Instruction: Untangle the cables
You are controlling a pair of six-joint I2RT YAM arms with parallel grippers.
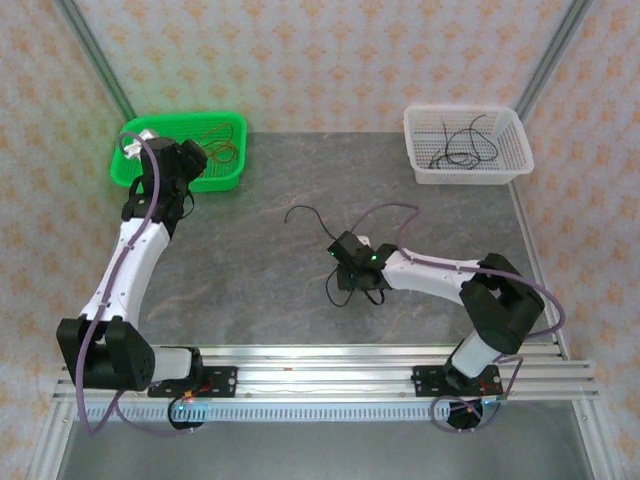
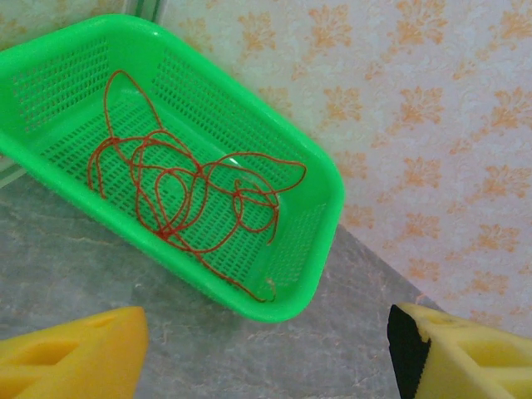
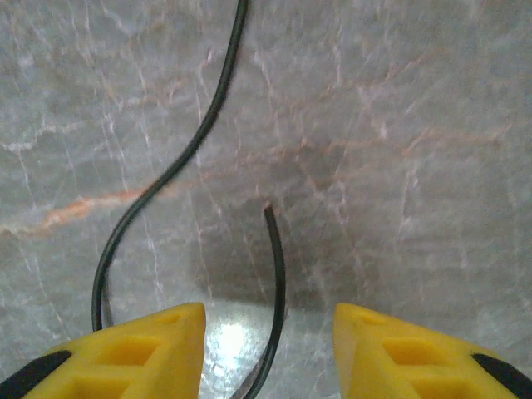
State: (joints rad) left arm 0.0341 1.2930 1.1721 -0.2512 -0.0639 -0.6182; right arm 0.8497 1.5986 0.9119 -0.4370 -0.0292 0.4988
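The robot's right gripper is open above the black cable's loose end, which lies between its fingers, so it will lower them around the part just behind the cable's tip [image 3: 279, 299] and close.
A tangle of red cables [image 2: 179, 195] lies in the green basket [image 2: 320, 224] at the table's back left [image 1: 228, 160]. My left gripper [image 2: 266, 359] hovers open over the table just in front of that basket, holding nothing; from above it [image 1: 188, 172] sits at the basket's near edge. A loose black cable [image 1: 308, 214] curls across the middle of the table. My right gripper [image 3: 268, 353] is low over it and open, its yellow fingers [image 3: 150, 353] either side of the cable's free end [image 3: 274, 258]. Another stretch of that cable [image 3: 170, 170] runs past on the left. From above, the right gripper [image 1: 351, 270] covers part of the cable.
A white basket [image 1: 508, 165] at the back right holds more black cables [image 1: 462, 145]. A purple-grey arm cable [image 1: 392, 210] arcs above the right wrist. The metal rail [image 1: 320, 375] with both arm bases runs along the near edge.
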